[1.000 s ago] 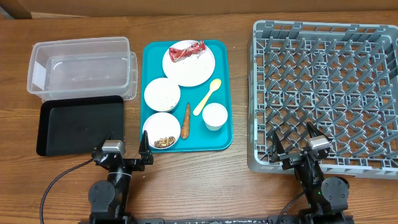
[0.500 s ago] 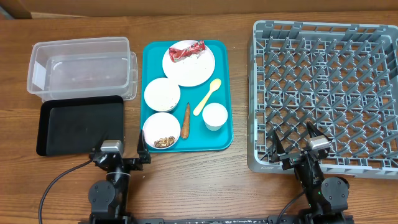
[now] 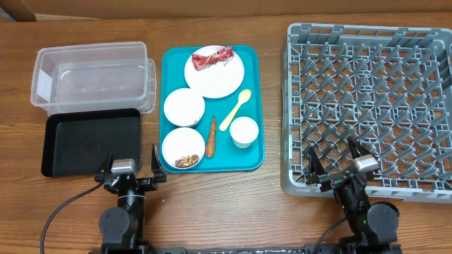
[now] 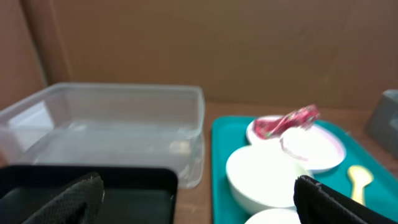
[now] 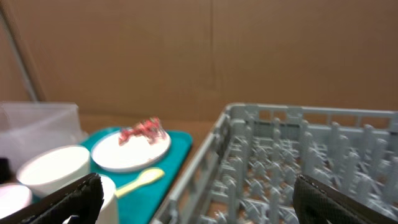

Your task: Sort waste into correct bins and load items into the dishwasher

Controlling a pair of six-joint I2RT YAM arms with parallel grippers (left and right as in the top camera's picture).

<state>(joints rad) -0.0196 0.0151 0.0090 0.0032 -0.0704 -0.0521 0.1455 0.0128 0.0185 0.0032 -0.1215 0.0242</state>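
Note:
The left gripper reaches across and tips down onto the far white bowl's carrot-side rim next. That rim lies outward of the gripper, to its right in the overhead view.
A teal tray holds a white plate with a red wrapper, two white bowls, the near one with brown scraps, a carrot, a yellow spoon and a white cup. The clear tub and black tray lie left. The grey rack lies right. My left gripper is open and empty at the black tray's near right corner. My right gripper is open and empty over the rack's near edge. A crumpled white napkin shows on the plate.
The table is brown wood. A cardboard wall stands behind it in both wrist views. The left wrist view shows the tub, black tray and wrapper. The right wrist view shows the rack and spoon.
My left gripper has shifted a little to the left, from beside the teal tray's near left corner toward the black tray. The right gripper has hardly moved.

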